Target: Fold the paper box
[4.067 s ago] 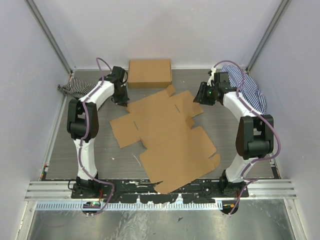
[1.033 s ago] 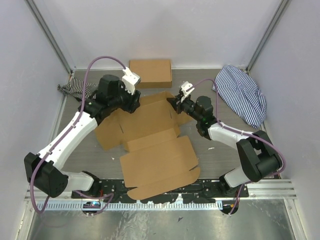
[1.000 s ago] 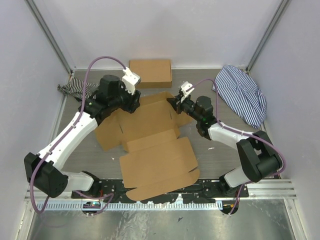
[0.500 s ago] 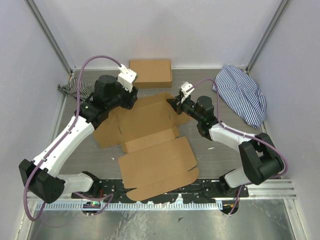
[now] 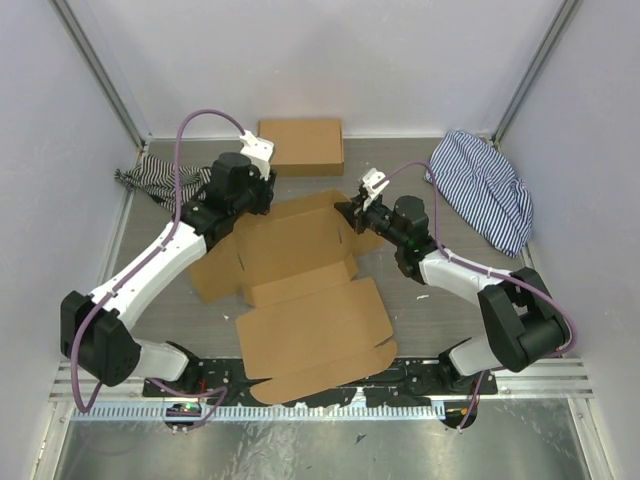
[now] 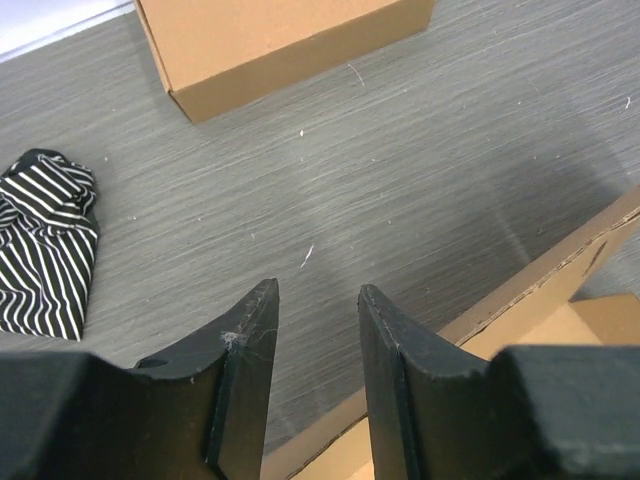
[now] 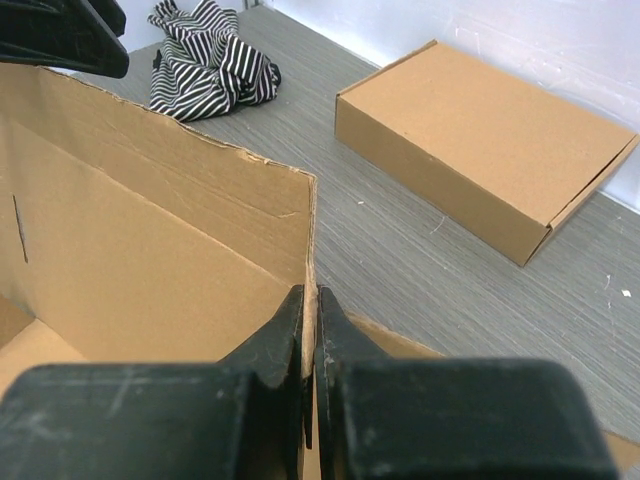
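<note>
The back panel point(image 7: 150, 250) stands upright, so its pinched end goes back and toward the right in the top view with my right gripper next, then comes free.
The paper box point(image 5: 300, 270) is a flat brown die-cut piece with flaps, spread over the middle of the table. Its back panel point(image 7: 150, 250) is lifted upright. My right gripper point(image 5: 352, 212) is shut on the right end of that raised panel, with the cardboard edge pinched between the fingers point(image 7: 309, 300). My left gripper point(image 5: 263, 197) hovers over the back left edge of the paper box point(image 6: 540, 280). It is open point(image 6: 315, 290), with grey table and the cardboard's edge showing between the fingers.
A neat low brown box point(image 5: 300, 146) sits against the back wall, also seen from both wrists point(image 6: 280, 40) point(image 7: 480, 150). A black-and-white striped cloth point(image 5: 150, 178) lies at the back left. A blue striped cloth point(image 5: 485, 185) lies at the back right.
My left wrist has shifted slightly back and right along the back left edge of the paper box, and its jaws have opened. My right gripper has closed on the raised panel.
</note>
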Motion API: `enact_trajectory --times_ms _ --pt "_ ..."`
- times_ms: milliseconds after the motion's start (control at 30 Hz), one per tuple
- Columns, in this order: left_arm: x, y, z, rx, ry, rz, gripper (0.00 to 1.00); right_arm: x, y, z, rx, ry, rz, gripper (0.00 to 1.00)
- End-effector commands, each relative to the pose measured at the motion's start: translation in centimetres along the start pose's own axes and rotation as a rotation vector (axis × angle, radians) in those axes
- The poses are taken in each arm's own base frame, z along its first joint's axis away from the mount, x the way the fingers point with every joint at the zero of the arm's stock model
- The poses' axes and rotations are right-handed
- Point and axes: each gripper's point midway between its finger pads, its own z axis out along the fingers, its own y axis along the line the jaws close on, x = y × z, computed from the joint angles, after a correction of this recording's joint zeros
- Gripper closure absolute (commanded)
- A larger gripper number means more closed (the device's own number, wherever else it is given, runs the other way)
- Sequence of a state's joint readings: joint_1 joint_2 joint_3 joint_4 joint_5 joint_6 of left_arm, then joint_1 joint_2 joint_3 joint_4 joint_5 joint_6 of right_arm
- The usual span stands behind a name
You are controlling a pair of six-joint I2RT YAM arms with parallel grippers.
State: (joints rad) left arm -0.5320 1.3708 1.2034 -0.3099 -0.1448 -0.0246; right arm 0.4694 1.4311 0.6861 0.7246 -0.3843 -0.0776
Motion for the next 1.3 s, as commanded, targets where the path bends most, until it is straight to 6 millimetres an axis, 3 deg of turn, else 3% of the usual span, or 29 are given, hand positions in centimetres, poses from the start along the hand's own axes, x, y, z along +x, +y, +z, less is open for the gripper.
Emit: enact_trajectory --times_ms 0,267,567,1067,1267 --pt "0.6 0.0 0.7 -0.028 -0.009 -0.020 0.56 -3.3 0.5 -0.3 -0.017 -0.093 -0.050 0.95" --pt "1.6 -1.5 0.4 0.033 0.014 -0.032 0.56 -2.8 0.7 -0.6 -0.024 -0.064 -0.033 0.90" --pt "4.1 -3.8 -0.5 0.106 0.062 -0.064 0.60 -1.7 0.6 -0.6 -0.015 -0.022 -0.011 0.80" --pt "7.5 -6.1 -0.1 0.142 0.138 -0.061 0.61 0.1 0.5 -0.8 -0.005 0.061 0.026 0.82" --pt "7.4 -6.2 -0.2 0.142 0.134 -0.059 0.61 1.0 0.6 -0.8 -0.008 0.103 0.046 0.95"
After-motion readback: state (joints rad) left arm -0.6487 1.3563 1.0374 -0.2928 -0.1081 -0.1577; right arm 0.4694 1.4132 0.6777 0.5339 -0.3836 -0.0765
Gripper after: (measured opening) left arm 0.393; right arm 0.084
